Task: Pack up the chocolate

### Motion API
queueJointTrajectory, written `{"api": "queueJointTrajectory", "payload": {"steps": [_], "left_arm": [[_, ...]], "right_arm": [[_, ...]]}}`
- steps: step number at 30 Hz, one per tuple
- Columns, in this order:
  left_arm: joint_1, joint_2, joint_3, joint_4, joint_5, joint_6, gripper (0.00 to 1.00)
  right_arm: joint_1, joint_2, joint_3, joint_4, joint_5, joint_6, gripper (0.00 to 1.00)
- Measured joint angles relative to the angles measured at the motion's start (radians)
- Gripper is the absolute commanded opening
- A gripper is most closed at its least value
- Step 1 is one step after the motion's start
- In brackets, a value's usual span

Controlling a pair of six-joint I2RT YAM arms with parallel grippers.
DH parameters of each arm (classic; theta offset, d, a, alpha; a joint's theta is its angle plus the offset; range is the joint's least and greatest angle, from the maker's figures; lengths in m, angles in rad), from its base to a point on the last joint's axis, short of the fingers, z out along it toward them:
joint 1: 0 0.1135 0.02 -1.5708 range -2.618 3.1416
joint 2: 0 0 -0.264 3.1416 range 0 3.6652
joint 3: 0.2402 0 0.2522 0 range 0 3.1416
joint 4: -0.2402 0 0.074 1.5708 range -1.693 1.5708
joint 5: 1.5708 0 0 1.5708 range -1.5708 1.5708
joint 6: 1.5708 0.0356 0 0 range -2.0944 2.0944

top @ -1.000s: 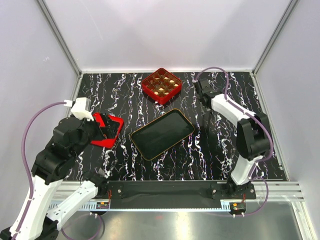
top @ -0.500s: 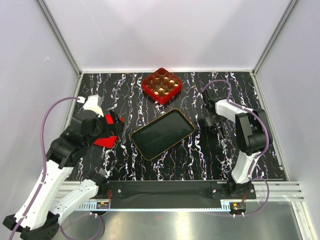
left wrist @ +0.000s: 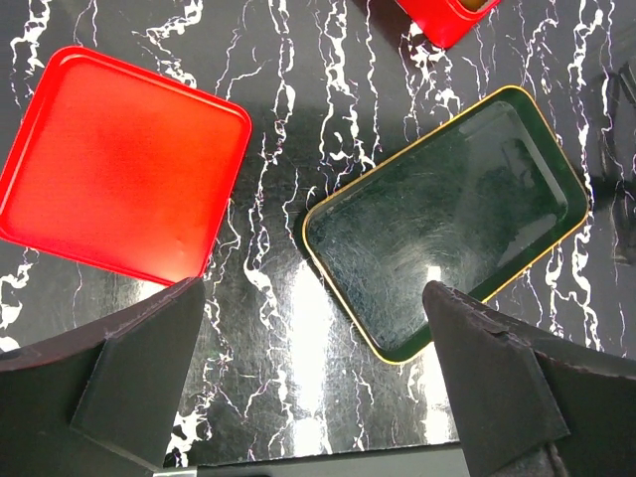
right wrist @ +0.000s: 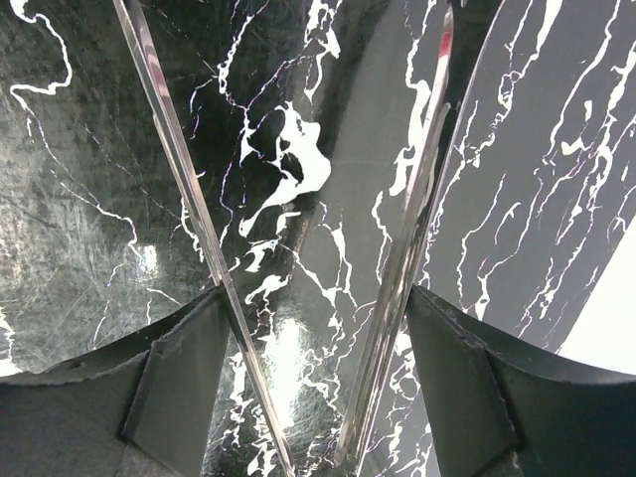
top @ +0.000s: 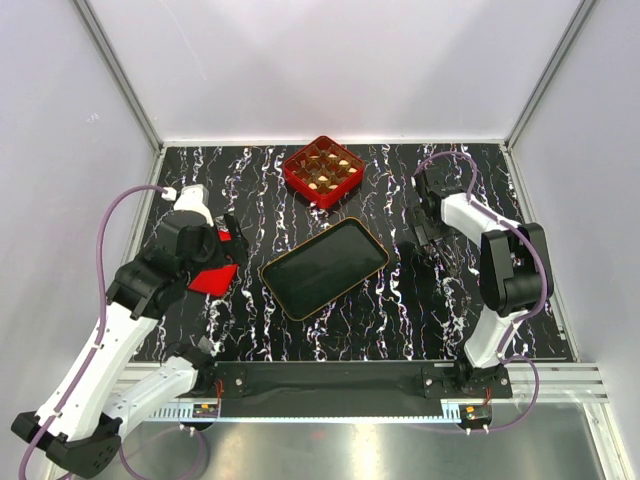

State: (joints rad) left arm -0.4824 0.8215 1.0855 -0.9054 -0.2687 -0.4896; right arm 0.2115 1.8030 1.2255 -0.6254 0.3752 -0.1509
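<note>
My left gripper moves down toward the red lid next, onto the lid's edge facing the tray near its far corner.
Several chocolate pieces, brown and cream, sit in the cells of the red gridded box at the back; one corner of the box shows in the left wrist view. My left gripper hangs open and empty above the table between the red lid and the black gold-rimmed tray. To the right of the tray, my right gripper holds metal tongs. The tongs' two arms spread against its fingers. Their tips are out of view.
The flat red lid lies at the left, partly under my left arm. White walls and a metal frame close in the marbled table on three sides. A rail runs along the near edge.
My right gripper came forward from beside the red box to the tray's right side, and its jaws spread wider. My left wrist came down and turned a little near the red lid.
</note>
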Motion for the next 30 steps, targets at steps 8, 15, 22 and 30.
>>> {"api": "queueJointTrajectory", "payload": {"steps": [8,15,22,30], "left_arm": [[0.0,0.018,0.003,-0.003,-0.014,-0.002,0.99],[0.021,0.09,0.008,-0.002,-0.042,0.0,0.99],[0.162,0.278,0.03,0.026,-0.066,0.021,0.9],[0.181,0.58,0.048,0.117,-0.069,0.119,0.81]], "right_arm": [[-0.001,0.026,0.002,-0.021,-0.021,0.011,0.84],[-0.001,0.023,0.06,-0.088,-0.019,0.024,0.99],[-0.001,-0.085,0.192,-0.19,-0.059,0.116,0.97],[0.004,-0.26,0.255,-0.194,-0.222,0.258,0.94]]}}
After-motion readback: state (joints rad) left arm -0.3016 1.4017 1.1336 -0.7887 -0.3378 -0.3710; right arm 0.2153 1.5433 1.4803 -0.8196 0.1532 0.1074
